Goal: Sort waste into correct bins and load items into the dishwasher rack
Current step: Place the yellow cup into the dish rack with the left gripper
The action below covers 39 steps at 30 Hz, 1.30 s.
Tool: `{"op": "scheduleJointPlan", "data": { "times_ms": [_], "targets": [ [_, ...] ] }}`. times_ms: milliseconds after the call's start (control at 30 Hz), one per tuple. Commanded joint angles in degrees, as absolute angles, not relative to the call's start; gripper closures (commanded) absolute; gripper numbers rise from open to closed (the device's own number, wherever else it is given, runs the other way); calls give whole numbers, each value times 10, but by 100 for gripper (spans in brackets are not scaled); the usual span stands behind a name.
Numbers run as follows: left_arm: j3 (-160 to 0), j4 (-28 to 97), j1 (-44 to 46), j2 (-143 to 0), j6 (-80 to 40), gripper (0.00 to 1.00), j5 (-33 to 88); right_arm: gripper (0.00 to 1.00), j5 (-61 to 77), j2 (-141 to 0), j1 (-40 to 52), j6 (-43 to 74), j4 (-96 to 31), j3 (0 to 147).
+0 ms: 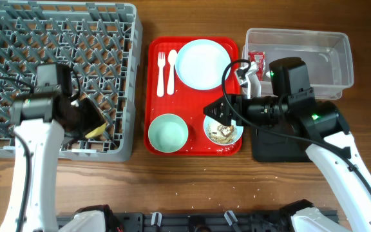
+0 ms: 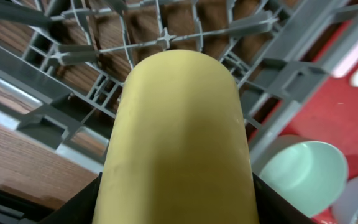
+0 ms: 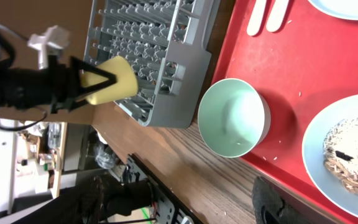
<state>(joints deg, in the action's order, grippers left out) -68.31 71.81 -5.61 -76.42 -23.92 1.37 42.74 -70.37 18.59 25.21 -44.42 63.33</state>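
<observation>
My right gripper comes down next onto the light-blue bowl's rim [image 1: 206, 131] [image 3: 306, 144] facing the mint-green bowl, where the red tray between the bowls leaves room for a finger.
My left gripper [image 1: 92, 125] is shut on the small yellow cup [image 2: 176, 137] and holds it over the front right part of the grey dishwasher rack [image 1: 18, 151]. The cup also shows in the right wrist view [image 3: 110, 84]. On the red tray lie the white fork [image 1: 161, 71] and spoon [image 1: 171, 67], the pale plate [image 1: 203, 63], the mint-green bowl [image 1: 168, 132] and the light-blue bowl with food scraps [image 1: 223, 132]. My right gripper [image 1: 214, 111] hovers open and empty by the light-blue bowl's far rim. The red sachet [image 1: 256, 63] lies in the clear tub [image 1: 327, 42].
The black tray [image 1: 269, 147] sits right of the red tray [image 1: 156, 48], mostly under my right arm. A white part of my right gripper shows at the clear tub's left edge. Bare wooden table runs along the front.
</observation>
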Motion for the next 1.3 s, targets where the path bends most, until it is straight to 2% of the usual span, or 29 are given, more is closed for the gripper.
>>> {"op": "scheduleJointPlan", "data": {
  "times_ms": [0, 200, 267, 300, 367, 400, 633, 667, 700, 733, 800, 867, 933, 1067, 1167, 1233, 1267],
  "targets": [
    [-685, 706, -23, -816, -247, 43, 4, 22, 417, -696, 188, 240, -444, 633],
    [-685, 701, -1, -868, -262, 43, -3, 22, 418, -696, 188, 240, -445, 633],
    [-685, 705, -1, -869, -265, 40, -3, 22, 418, -696, 188, 240, -446, 633],
    [-685, 705, -1, -869, -264, 35, -3, 23, 418, -696, 188, 240, -446, 633],
    [-685, 704, -2, -869, -264, 5, 0, 22, 418, -696, 188, 240, -447, 633],
    [-685, 705, -2, -869, -264, 0, 5, 22, 418, -696, 188, 240, -448, 633],
    [-721, 740, -10, -802, -243, 0, 51, 23, 410, -695, 188, 241, -453, 633],
    [-722, 744, -10, -777, -239, 3, 61, 22, 406, -695, 188, 242, -454, 633],
    [-722, 744, -10, -760, -225, 11, 74, 22, 405, -695, 188, 242, -455, 633],
    [-722, 744, -10, -741, -205, 25, 92, 22, 404, -695, 188, 242, -456, 633],
    [-722, 750, -1, -711, -167, 30, 110, 23, 384, -688, 188, 240, -456, 633],
    [-722, 752, 21, -680, -133, 29, 117, 22, 326, -656, 190, 239, -466, 639],
    [-722, 750, 46, -653, -42, 28, 179, 22, 213, -604, 215, 239, -491, 653],
    [-722, 709, 92, -586, -19, 19, 214, 22, 16, -530, 335, 254, -548, 657],
    [-722, 655, 95, -543, -29, 15, 238, 33, -17, -580, 407, 295, -583, 642],
    [-722, 626, 95, -524, -70, 7, 246, 36, -21, -662, 420, 294, -565, 641],
    [-722, 619, 95, -517, -78, 4, 245, 42, -22, -709, 419, 293, -546, 641]
  ]
}}
